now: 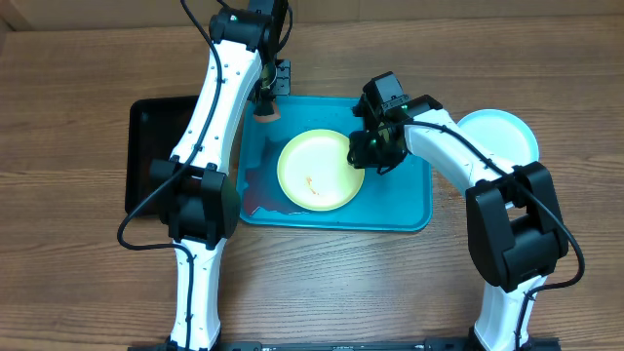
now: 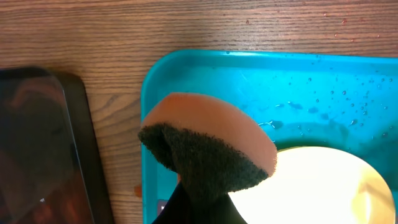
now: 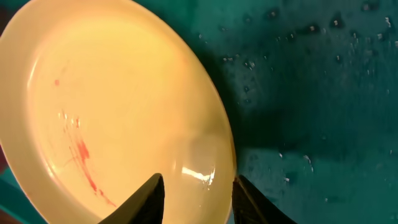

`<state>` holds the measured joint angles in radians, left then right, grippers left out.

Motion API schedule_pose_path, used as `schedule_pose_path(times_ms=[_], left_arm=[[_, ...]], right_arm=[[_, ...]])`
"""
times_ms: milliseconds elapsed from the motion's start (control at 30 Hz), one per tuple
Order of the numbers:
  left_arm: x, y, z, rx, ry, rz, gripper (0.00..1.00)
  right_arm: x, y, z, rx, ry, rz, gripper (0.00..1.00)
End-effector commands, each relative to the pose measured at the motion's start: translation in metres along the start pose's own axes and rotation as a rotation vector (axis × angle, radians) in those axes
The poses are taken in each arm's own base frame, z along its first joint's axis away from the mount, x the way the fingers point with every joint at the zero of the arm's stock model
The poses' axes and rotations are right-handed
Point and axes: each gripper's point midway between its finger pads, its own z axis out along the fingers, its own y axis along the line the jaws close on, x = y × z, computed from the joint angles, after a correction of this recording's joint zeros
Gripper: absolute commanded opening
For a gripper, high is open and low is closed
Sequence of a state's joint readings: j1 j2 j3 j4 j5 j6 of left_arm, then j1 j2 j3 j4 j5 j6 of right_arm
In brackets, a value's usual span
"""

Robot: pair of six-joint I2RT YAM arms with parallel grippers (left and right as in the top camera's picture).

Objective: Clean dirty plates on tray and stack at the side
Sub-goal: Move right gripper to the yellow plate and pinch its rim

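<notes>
The right gripper still needs to line up with the pale yellow plate's rim facing the white plate before it moves down and closes, because its open fingers are still above the plate and not yet on both sides of that rim.
A pale yellow plate [image 1: 320,171] lies in the turquoise tray [image 1: 409,210], with a thin red smear [image 3: 81,155] on its face. My right gripper [image 3: 199,180] is at the plate's right rim. It is open, one finger over the plate [image 3: 118,106] and the other outside it over the wet tray [image 3: 311,93]. A white plate with a light-blue rim [image 1: 497,132] rests on the table right of the tray. My left gripper [image 1: 265,102] hovers over the tray's far left corner, shut on an orange sponge [image 2: 211,143] with a dark scouring side.
A black tray [image 1: 151,156] lies left of the turquoise one, their edges close together. Reddish water pools in the turquoise tray's near left corner [image 1: 258,200]. Wooden tabletop surrounds both trays.
</notes>
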<state>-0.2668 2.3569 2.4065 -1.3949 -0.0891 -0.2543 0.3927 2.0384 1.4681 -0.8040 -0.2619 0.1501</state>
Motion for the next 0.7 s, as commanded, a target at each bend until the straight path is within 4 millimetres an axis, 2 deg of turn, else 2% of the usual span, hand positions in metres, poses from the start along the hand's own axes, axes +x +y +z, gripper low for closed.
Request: schedule_pose_path(times_ms=[0, 100, 267, 333, 433, 567, 667], left_arm=[[-0.001, -0.005, -0.003, 0.018, -0.007, 0.011, 0.04], [0.000, -0.007, -0.003, 0.020, -0.007, 0.015, 0.04], [0.000, -0.007, -0.003, 0.020, -0.007, 0.015, 0.04], [0.000, -0.007, -0.003, 0.020, -0.007, 0.015, 0.04], [0.000, -0.007, -0.003, 0.020, -0.007, 0.015, 0.04], [-0.001, -0.007, -0.003, 0.020, -0.008, 0.015, 0.04], [-0.001, -0.007, -0.003, 0.021, -0.010, 0.015, 0.04]], right_arm=[[-0.008, 0.000, 0.008, -0.003, -0.005, -0.081, 0.36], [-0.002, -0.005, 0.019, 0.002, 0.025, -0.061, 0.32], [-0.005, -0.008, 0.019, 0.020, 0.013, -0.005, 0.19], [-0.006, -0.014, 0.019, 0.054, 0.006, 0.028, 0.19], [-0.006, -0.012, 0.019, 0.046, 0.006, 0.029, 0.19], [-0.011, -0.002, 0.001, 0.023, 0.007, 0.027, 0.19], [-0.024, 0.007, -0.024, 0.024, -0.033, -0.006, 0.23]])
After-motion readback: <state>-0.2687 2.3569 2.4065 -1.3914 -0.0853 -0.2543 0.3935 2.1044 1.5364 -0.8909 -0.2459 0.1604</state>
